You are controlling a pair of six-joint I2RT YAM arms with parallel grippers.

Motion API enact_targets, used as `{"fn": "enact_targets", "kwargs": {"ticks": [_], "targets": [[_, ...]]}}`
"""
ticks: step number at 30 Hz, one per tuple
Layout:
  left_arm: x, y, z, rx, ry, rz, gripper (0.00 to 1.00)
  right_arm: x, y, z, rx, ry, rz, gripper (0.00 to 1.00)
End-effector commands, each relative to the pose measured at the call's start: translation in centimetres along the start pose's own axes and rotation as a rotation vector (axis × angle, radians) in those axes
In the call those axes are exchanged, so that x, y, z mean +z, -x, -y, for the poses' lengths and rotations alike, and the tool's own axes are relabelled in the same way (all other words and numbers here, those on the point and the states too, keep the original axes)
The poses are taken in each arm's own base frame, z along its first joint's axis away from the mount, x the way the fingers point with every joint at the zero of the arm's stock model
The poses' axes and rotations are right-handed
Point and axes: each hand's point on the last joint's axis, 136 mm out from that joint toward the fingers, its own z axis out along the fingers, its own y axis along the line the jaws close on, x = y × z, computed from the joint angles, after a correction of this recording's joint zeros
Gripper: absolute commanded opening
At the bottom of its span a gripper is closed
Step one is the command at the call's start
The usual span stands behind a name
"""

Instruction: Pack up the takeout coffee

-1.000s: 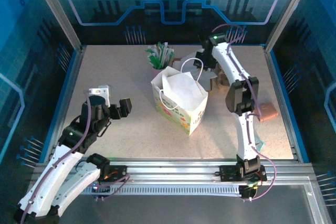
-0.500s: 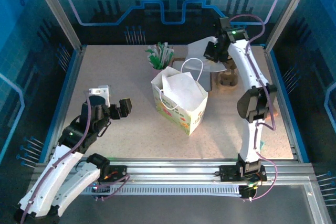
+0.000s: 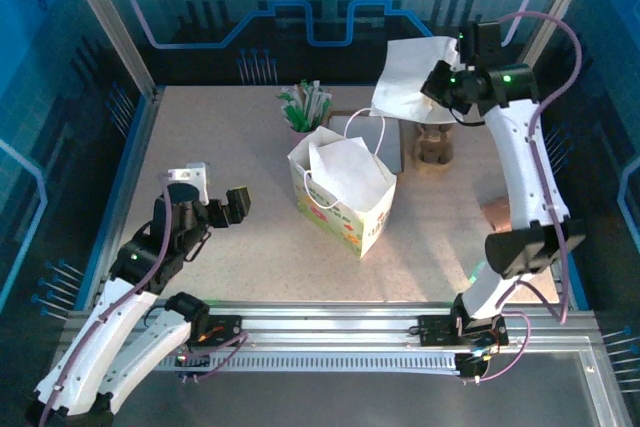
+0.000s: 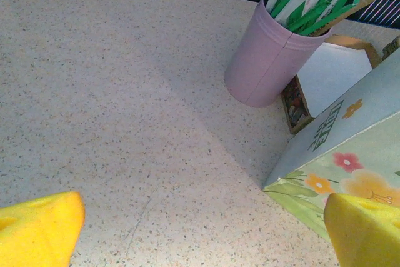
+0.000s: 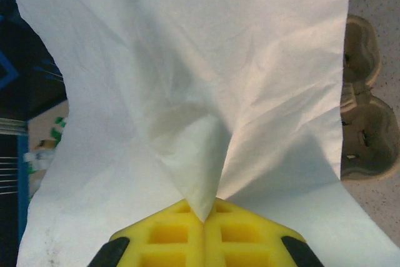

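The flowered bag stands open, so my right gripper will carry the sheet back from above the carrier, lower over the flowered bag's opening and release the sheet's fold.
The takeout coffee is hidden from me. My right gripper is raised over the back right of the table, shut on a pinched fold of a white paper sheet that hangs from it. In the right wrist view the sheet spreads wide ahead of the shut right gripper. A flowered paper bag stands open at mid table. My left gripper sits low at the left, open with nothing in it; its yellow fingertips frame bare table, with the bag's corner to the right.
A pink cup of green-and-white sachets stands behind the bag, also in the left wrist view. A brown moulded cup carrier sits at the back right under the raised sheet, its edge in the right wrist view. Printed blue-and-black panels enclose the table.
My right arm has lifted the white sheet up and swung it toward the back right corner. The left arm has not moved.
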Motion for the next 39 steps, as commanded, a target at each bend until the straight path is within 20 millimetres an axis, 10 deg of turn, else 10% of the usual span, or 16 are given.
{"fn": "enact_targets", "kwargs": {"ticks": [1, 10, 16, 31, 39], "targets": [[-1.0, 1.1, 0.7, 0.009, -0.037, 0.030, 0.99, -3.5, 0.2, -1.0, 0.005, 0.071, 0.066, 0.00], [-1.3, 1.2, 0.9, 0.000, -0.053, 0.033, 0.99, -9.4, -4.1, -3.2, -0.088, 0.200, 0.113, 0.00], [-1.5, 1.2, 0.9, -0.003, -0.058, 0.037, 0.99, -9.9, -9.5, -6.3, -0.215, 0.271, 0.070, 0.00], [-1.6, 1.0, 1.0, -0.005, -0.065, 0.031, 0.99, -3.0, -18.7, -10.6, -0.419, 0.197, -0.092, 0.00], [-1.5, 0.9, 1.1, -0.007, -0.070, 0.028, 0.99, 1.1, -20.6, -9.1, -0.419, 0.076, -0.128, 0.00]]}}
